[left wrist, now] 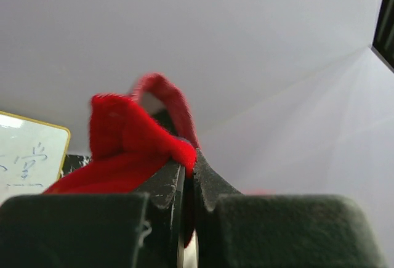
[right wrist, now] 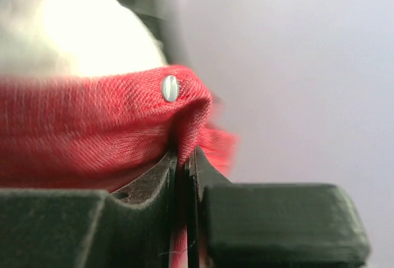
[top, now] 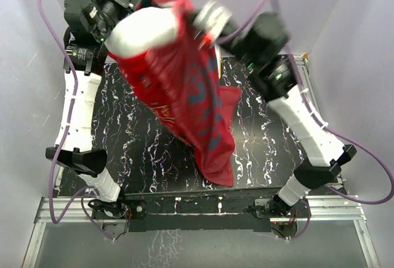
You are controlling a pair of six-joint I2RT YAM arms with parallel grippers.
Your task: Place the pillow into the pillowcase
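My right gripper moves away from my left gripper next, to the right in the top view, and the pillowcase's rim will slip out of it, as only a fold of the cloth is pinched between its fingertips.
The red pillowcase (top: 191,105) hangs in the air between both arms, its lower end drooping onto the table. The white pillow (top: 144,31) bulges out of its open top at the upper left, mostly wrapped in the cloth. My left gripper (left wrist: 189,157) is shut on a fold of the pillowcase's red rim (left wrist: 126,135). My right gripper (right wrist: 186,154) is shut on the opposite rim (right wrist: 92,132), beside a small metal snap (right wrist: 170,88), with the pillow (right wrist: 86,34) right behind it. In the top view the right gripper (top: 206,18) is blurred.
The black marbled table (top: 265,138) lies below the hanging cloth. A small framed whiteboard (left wrist: 28,157) shows at the left of the left wrist view. Grey walls close in behind and at both sides.
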